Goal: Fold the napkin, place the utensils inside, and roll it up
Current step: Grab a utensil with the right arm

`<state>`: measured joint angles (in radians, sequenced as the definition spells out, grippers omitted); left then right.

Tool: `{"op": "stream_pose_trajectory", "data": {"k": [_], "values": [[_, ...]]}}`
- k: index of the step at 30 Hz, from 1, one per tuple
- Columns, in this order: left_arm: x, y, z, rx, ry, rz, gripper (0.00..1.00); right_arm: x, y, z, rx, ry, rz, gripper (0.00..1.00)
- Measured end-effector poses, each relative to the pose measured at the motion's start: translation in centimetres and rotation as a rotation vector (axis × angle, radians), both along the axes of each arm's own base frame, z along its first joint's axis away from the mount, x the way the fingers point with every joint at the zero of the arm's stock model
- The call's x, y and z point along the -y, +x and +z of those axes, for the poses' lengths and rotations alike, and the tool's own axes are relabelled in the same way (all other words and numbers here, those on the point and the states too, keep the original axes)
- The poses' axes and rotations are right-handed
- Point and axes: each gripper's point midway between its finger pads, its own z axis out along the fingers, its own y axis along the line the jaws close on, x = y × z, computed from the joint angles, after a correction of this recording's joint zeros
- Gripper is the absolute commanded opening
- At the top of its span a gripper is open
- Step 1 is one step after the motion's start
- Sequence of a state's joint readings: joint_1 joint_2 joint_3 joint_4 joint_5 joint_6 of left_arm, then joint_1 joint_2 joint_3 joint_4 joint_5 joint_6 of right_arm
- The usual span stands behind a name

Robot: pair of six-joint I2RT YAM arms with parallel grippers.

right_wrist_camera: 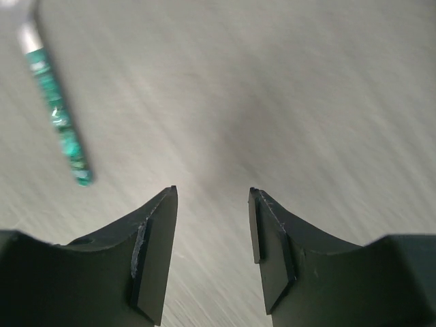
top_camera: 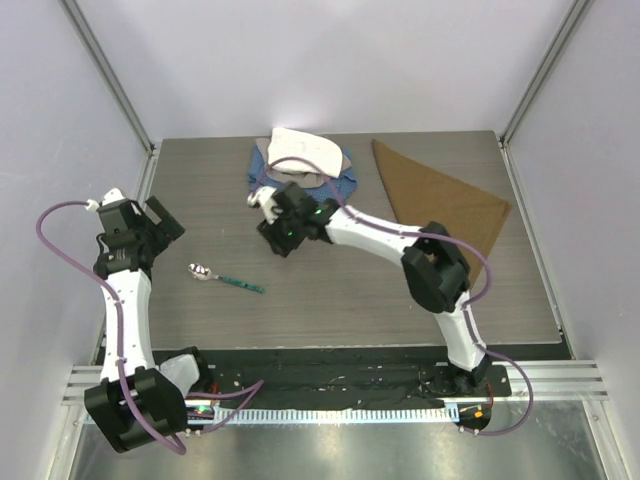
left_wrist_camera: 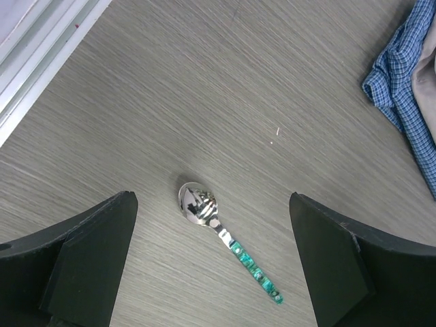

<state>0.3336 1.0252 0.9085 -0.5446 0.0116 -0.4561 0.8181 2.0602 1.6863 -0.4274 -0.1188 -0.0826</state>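
My right gripper shifts to the left in the top view next and lowers its open fingers around the spoon's green handle end (top_camera: 253,287) (right_wrist_camera: 73,157), which lies below on that side.
The tan-brown napkin (top_camera: 440,200) lies as a flat triangle at the back right of the table. The spoon (top_camera: 225,278), with a shiny bowl and a green handle, lies on the bare table at the left centre. My left gripper (top_camera: 166,222) hangs above and to the left of it, wide open; in the left wrist view the spoon (left_wrist_camera: 225,238) lies on the table between the spread fingers of the left gripper (left_wrist_camera: 211,197). My right gripper (top_camera: 275,242) hovers over mid-table, right of the spoon. In its wrist view the right gripper (right_wrist_camera: 212,191) is open and empty, the spoon handle (right_wrist_camera: 58,122) at upper left.
A blue checked cloth (top_camera: 300,180) with a white cloth (top_camera: 300,150) on top sits at the back centre, just behind the right wrist. The blue cloth (left_wrist_camera: 402,75) also shows at the right edge of the left wrist view. A metal rail (left_wrist_camera: 41,61) borders the table's left side.
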Motion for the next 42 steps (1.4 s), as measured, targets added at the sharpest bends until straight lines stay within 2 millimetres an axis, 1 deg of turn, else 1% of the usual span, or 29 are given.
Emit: {"op": "stream_pose_trajectory", "data": {"k": [1, 3, 6, 8, 10, 14, 17, 21, 28, 30, 31, 34, 35, 36, 39, 42], "values": [[0.0, -0.1, 0.0, -0.003, 0.003, -0.003, 1.0, -1.6, -1.2, -0.7, 0.002, -0.012, 0.046, 0.53], [-0.1, -0.2, 0.1, -0.003, 0.015, -0.008, 1.0, -4.1, -3.1, -2.2, 0.004, -0.04, 0.115, 0.53], [-0.1, -0.5, 0.9, 0.02, 0.033, -0.004, 1.0, -6.5, -5.2, -4.2, 0.011, -0.08, 0.193, 0.53], [-0.1, -0.6, 1.4, 0.037, 0.039, -0.004, 1.0, -7.6, -6.4, -5.3, 0.02, -0.106, 0.237, 0.53], [0.0, -0.7, 1.5, 0.043, 0.037, -0.01, 1.0, -8.2, -7.4, -5.9, 0.025, -0.127, 0.27, 0.53], [0.3, -0.6, 1.5, 0.044, 0.025, -0.024, 1.0, -9.5, -8.4, -6.0, 0.044, -0.133, 0.31, 0.54], [0.5, -0.5, 1.5, 0.045, 0.02, -0.03, 1.0, -10.2, -8.8, -5.8, 0.051, -0.128, 0.324, 0.53], [0.7, -0.5, 1.5, 0.049, 0.011, -0.042, 1.0, -10.5, -9.1, -5.9, 0.052, -0.127, 0.331, 0.52], [1.0, -0.4, 1.5, 0.051, 0.003, -0.051, 1.0, -10.5, -9.6, -7.5, 0.048, -0.161, 0.334, 0.48], [1.0, -0.4, 1.5, 0.052, 0.0, -0.054, 1.0, -10.6, -9.8, -7.8, 0.052, -0.169, 0.338, 0.45], [1.1, -0.4, 1.5, 0.053, -0.001, -0.056, 1.0, -10.7, -9.8, -7.8, 0.062, -0.176, 0.333, 0.42], [1.2, -0.4, 1.5, 0.053, -0.004, -0.06, 1.0, -10.8, -10.1, -7.8, 0.084, -0.193, 0.329, 0.2], [1.2, -0.3, 1.5, 0.052, -0.005, -0.06, 1.0, -10.8, -10.1, -7.8, 0.09, -0.196, 0.33, 0.17], [1.2, -0.3, 1.5, 0.052, -0.005, -0.061, 1.0, -10.8, -10.1, -7.8, 0.096, -0.202, 0.324, 0.11], [1.3, -0.3, 1.5, 0.053, -0.008, -0.065, 1.0, -10.7, -10.0, -7.8, 0.12, -0.22, 0.309, 0.01], [1.4, -0.3, 1.5, 0.054, -0.013, -0.071, 1.0, -10.7, -9.9, -7.8, 0.118, -0.22, 0.299, 0.01]]}}
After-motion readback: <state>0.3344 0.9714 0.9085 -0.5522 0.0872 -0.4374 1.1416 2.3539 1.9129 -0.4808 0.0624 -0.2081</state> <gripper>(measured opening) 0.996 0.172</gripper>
